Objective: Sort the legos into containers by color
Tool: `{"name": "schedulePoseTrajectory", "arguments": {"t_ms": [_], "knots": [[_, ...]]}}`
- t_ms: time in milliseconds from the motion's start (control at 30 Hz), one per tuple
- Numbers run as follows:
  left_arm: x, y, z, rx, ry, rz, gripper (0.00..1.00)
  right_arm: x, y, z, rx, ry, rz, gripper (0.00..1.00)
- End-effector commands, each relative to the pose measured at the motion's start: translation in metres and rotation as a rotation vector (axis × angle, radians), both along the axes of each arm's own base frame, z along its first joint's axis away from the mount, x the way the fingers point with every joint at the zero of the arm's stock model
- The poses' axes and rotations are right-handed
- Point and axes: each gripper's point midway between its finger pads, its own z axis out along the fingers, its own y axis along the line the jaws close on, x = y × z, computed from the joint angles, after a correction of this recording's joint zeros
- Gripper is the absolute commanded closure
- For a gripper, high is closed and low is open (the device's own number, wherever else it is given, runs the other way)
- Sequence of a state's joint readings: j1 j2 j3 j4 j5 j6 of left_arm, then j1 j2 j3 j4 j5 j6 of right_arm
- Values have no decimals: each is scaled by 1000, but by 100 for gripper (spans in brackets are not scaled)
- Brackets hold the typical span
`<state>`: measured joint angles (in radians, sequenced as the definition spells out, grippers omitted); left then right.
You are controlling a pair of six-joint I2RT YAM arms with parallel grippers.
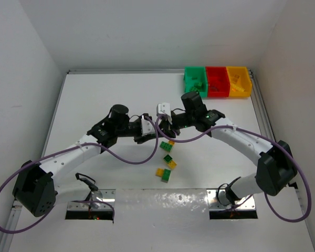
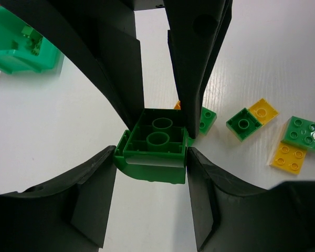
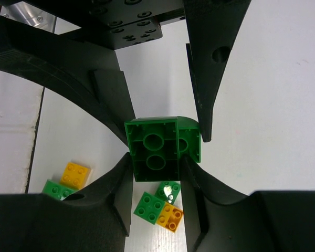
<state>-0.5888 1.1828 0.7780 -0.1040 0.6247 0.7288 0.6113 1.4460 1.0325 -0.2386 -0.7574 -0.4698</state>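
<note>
The green bin [image 1: 189, 84] matches the square brick's color. My right gripper needs to pull the square brick off the rounded piece, carry it outward over that bin and release it.
A green lego stack [image 2: 155, 142], a square brick joined to a rounded piece, hangs above the table between both grippers; it also shows in the right wrist view [image 3: 155, 149]. My left gripper [image 2: 151, 160] is shut on the rounded end. My right gripper [image 3: 156, 176] is shut on the square brick from the opposite side. In the top view the two grippers [image 1: 156, 135] [image 1: 170, 130] meet tip to tip at mid-table and hide the stack. The green bin [image 1: 189, 84], red bin [image 1: 217, 93] and yellow-orange bin [image 1: 240, 94] stand in a row at the far right.
Loose green and yellow legos lie just below the grippers: one pair [image 1: 166, 145], a second [image 1: 170, 160], a third [image 1: 163, 174]. The left wrist view shows them at the right [image 2: 243, 124] [image 2: 296, 144]. The green bin [image 2: 5, 60] holds green bricks.
</note>
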Motion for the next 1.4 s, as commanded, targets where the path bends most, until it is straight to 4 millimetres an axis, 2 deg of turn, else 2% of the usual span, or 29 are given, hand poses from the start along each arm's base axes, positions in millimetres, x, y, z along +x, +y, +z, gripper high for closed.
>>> {"name": "schedulePoseTrajectory", "arguments": {"t_ms": [0, 133, 400, 533, 633, 800, 900, 933, 967, 1000, 1033, 1067, 1100, 1133, 1167, 1233, 1267, 1300, 1333, 1367], "knots": [[-1, -5, 14, -37, -42, -40, 82, 3, 3, 22, 59, -65, 5, 100], [0, -2, 11, -17, -38, -28, 100, 6, 1, 20, 50, -75, -17, 100], [11, 20, -23, 119, -31, 72, 100, 19, -21, 24, 54, -130, -129, 100], [15, 26, -34, 155, -17, 112, 100, 22, -30, 30, 75, -144, -166, 100], [17, 28, -37, 154, -9, 141, 100, 25, -34, 37, 114, -151, -194, 100], [16, 25, -33, 107, 25, 166, 100, 38, -46, 34, 107, -143, -268, 100], [27, 24, -24, 71, 12, 225, 100, 81, -64, 32, 132, -134, -505, 100], [31, 22, -18, 46, 1, 243, 100, 108, -70, 37, 213, -89, -641, 100], [33, 23, -18, 42, 3, 253, 100, 134, -90, 40, 266, -62, -763, 100], [39, 21, -12, 18, -20, 271, 100, 157, -102, 47, 334, -30, -881, 100], [41, 19, -7, -4, -26, 280, 100, 189, -123, 24, 339, 49, -1100, 100], [43, 18, -3, -15, -31, 288, 100, 219, -132, 53, 374, 12, -1183, 100], [45, 19, -1, -22, -33, 298, 100, 237, -138, 54, 352, 8, -1253, 100], [46, 19, 2, -31, -32, 308, 100, 249, -146, 43, 302, 34, -1329, 100], [47, 19, 4, -35, -32, 314, 100, 284, -158, 48, 302, -3, -1436, 100], [51, 21, 8, -43, -41, 342, 100, 307, -169, 37, 240, -15, -1528, 100], [51, 22, 7, -43, -41, 349, 100, 327, -173, 61, 279, -60, -1563, 100], [52, 24, 10, -46, -50, 362, 100, 341, -183, 32, 214, -61, -1631, 100], [52, 25, 8, -49, -47, 367, 100, 348, -189, 26, 209, -58, -1667, 100], [52, 25, 8, -50, -45, 373, 100, 361, -197, 36, 243, -77, -1702, 100]]}}
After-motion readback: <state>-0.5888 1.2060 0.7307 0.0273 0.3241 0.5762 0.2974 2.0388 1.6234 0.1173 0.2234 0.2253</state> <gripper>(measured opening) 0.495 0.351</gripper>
